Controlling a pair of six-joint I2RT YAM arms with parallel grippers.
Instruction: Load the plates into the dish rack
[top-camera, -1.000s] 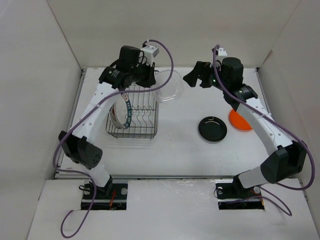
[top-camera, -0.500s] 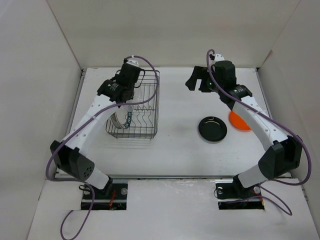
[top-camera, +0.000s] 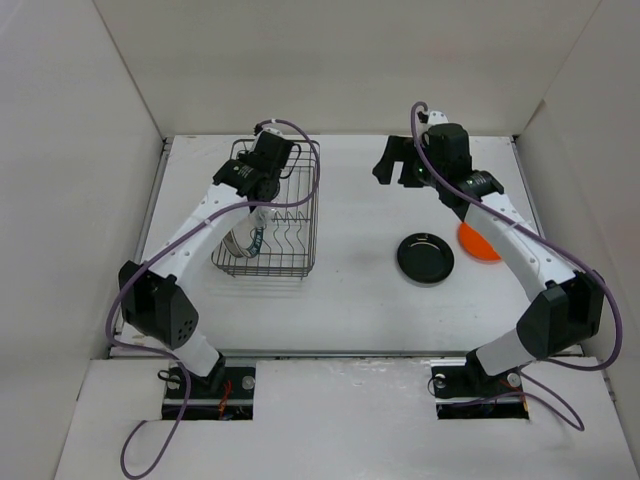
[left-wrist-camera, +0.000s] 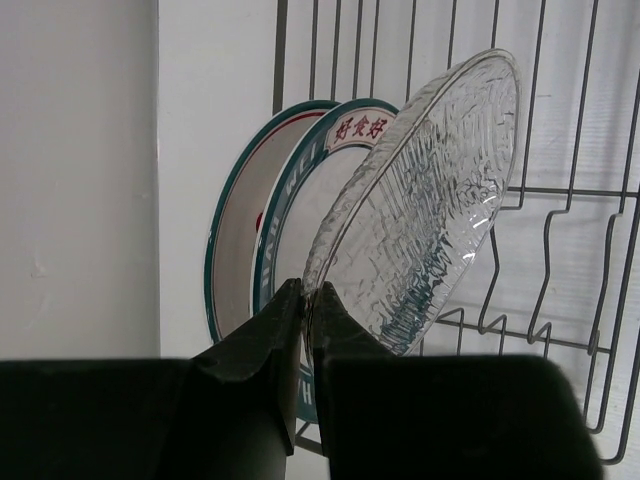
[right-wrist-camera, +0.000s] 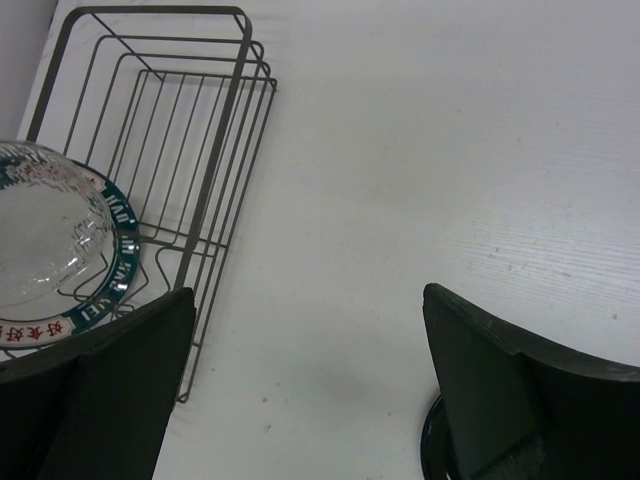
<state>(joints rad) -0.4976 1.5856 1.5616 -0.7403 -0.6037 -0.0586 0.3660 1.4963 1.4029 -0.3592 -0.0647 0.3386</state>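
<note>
I will next lower my left gripper toward the right in the wrist view and let go of the plate, because the empty slot beside the white plates is below it.
The wire dish rack (top-camera: 290, 245) stands at the table's back left. My left gripper (top-camera: 262, 178) is over it, shut on the lower rim of the clear wavy-edged plate (left-wrist-camera: 430, 200). It holds the plate tilted inside the rack (left-wrist-camera: 580, 190). Two white plates with teal rims (left-wrist-camera: 300, 190) stand upright just behind it; the nearer one has red characters. My right gripper (top-camera: 393, 163) is open and empty above the table, to the right of the rack. The glossy black plate (top-camera: 425, 258) lies flat. The orange plate (top-camera: 472, 243) lies beside it, partly under my right arm.
White walls close in the table on the left, back and right. In the right wrist view the rack (right-wrist-camera: 200, 120) is at upper left and the black plate's edge (right-wrist-camera: 432, 455) is by the right finger.
My left gripper has carried the clear plate from beside the rack's right end to over the rack and down among the prongs. My right gripper has drawn back slightly.
</note>
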